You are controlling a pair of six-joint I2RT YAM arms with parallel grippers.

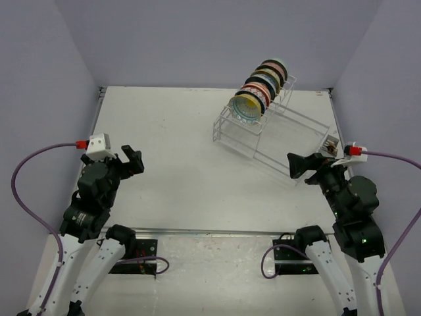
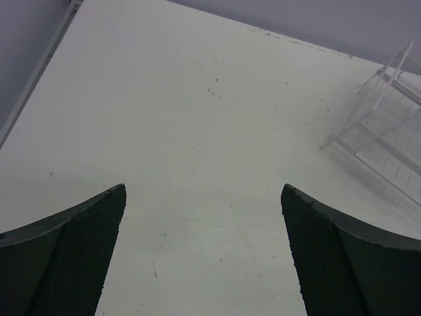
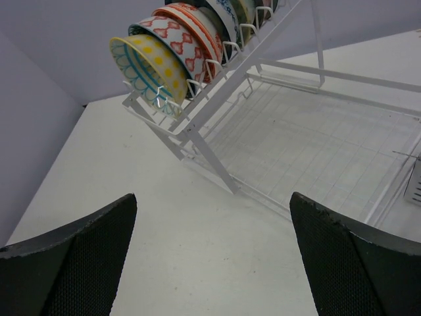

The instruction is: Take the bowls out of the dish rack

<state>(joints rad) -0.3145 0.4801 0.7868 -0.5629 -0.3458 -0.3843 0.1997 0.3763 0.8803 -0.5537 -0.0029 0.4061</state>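
Observation:
My right gripper swings outward next, to its left in the top view, and closes on the exposed upper rim of the row's front bowl.
Several patterned bowls (image 1: 260, 89) stand on edge in a row in the raised slotted part of the white wire dish rack (image 1: 289, 135) at the back right. The right wrist view shows the front bowl, yellow with blue scallops (image 3: 148, 69), then red-orange patterned ones (image 3: 187, 36), and the rack's flat lower section (image 3: 316, 141). My right gripper (image 1: 296, 166) is open and empty, just in front of the rack's near end. My left gripper (image 1: 131, 160) is open and empty over the bare table at the left; a rack corner (image 2: 388, 125) shows in its view.
White table (image 1: 171, 151) with grey walls on three sides. A small metal object (image 1: 330, 145) sits at the rack's right end. Purple cables (image 1: 29, 164) loop beside both arms.

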